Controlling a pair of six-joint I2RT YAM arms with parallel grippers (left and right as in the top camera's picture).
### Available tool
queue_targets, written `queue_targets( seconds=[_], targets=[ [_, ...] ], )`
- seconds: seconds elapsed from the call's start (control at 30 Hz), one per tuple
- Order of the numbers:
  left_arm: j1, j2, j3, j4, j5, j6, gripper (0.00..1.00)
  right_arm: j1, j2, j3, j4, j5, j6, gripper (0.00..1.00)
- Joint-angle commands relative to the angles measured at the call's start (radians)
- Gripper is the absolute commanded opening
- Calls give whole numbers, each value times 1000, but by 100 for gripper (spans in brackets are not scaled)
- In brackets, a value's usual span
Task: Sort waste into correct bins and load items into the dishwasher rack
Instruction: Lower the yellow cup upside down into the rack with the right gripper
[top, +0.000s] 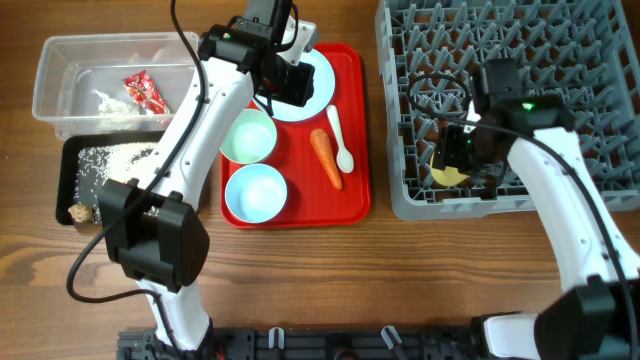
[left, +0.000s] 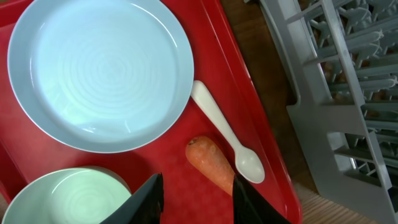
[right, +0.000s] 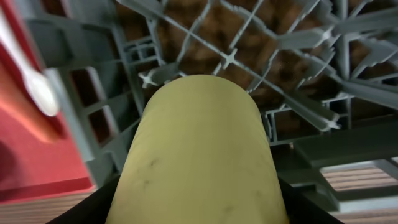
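Observation:
The yellow cup already hangs over the rack's near corner by the red tray, so the right gripper will move down between the rack's wires and let go of the cup.
My left gripper hangs over the round pale blue plate at the back of the red tray; it is open and empty, with bare tray and the end of the carrot in view between the fingers. The orange carrot lies just beside its right finger, and the white spoon next to that. A mint bowl is at the left finger. My right gripper is shut on the yellow cup, low over the grey dishwasher rack near its front left corner.
A red serving tray also carries a blue bowl. At far left a clear tub holds a red wrapper and a tissue. The black tray holds rice and a brown lump.

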Motion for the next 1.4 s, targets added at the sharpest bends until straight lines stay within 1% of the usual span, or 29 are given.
queue_targets(
  seconds=[0.0, 0.23, 0.4, 0.5, 0.67, 0.87, 0.9, 0.93, 1.03, 1.1, 1.2, 1.37],
  targets=[
    [3, -2, -13, 0, -14, 5, 36, 4, 42, 11, 2, 2, 18, 57],
    [3, -2, -13, 0, -14, 5, 35, -8, 51, 11, -6, 11, 18, 57],
    [3, -2, -13, 0, -14, 4, 35, -61, 51, 11, -9, 1, 17, 57],
    [3, -2, -13, -1, -14, 4, 35, -85, 51, 11, -7, -40, -14, 57],
    [3, -2, -13, -1, -14, 4, 35, -85, 51, 11, -8, -47, -26, 57],
    [3, -2, -13, -11, -14, 5, 37, -86, 52, -21, 14, -42, -27, 66],
    [3, -2, -13, -15, -14, 5, 37, -86, 53, -29, 16, -42, -26, 68],
    [3, -2, -13, -18, -14, 5, 37, -86, 55, -30, 14, -43, -26, 73],
    [3, -2, -13, -23, -14, 5, 37, -86, 55, -30, 18, -60, -27, 79],
    [3, -2, -13, -24, -14, 4, 37, -86, 55, -30, 21, -71, -26, 81],
    [3, -2, -13, -23, -13, 4, 38, -86, 55, -28, 21, -73, -27, 87],
    [3, -2, -13, -23, -13, 4, 38, -86, 55, 0, 17, -102, -27, 90]
  ],
)
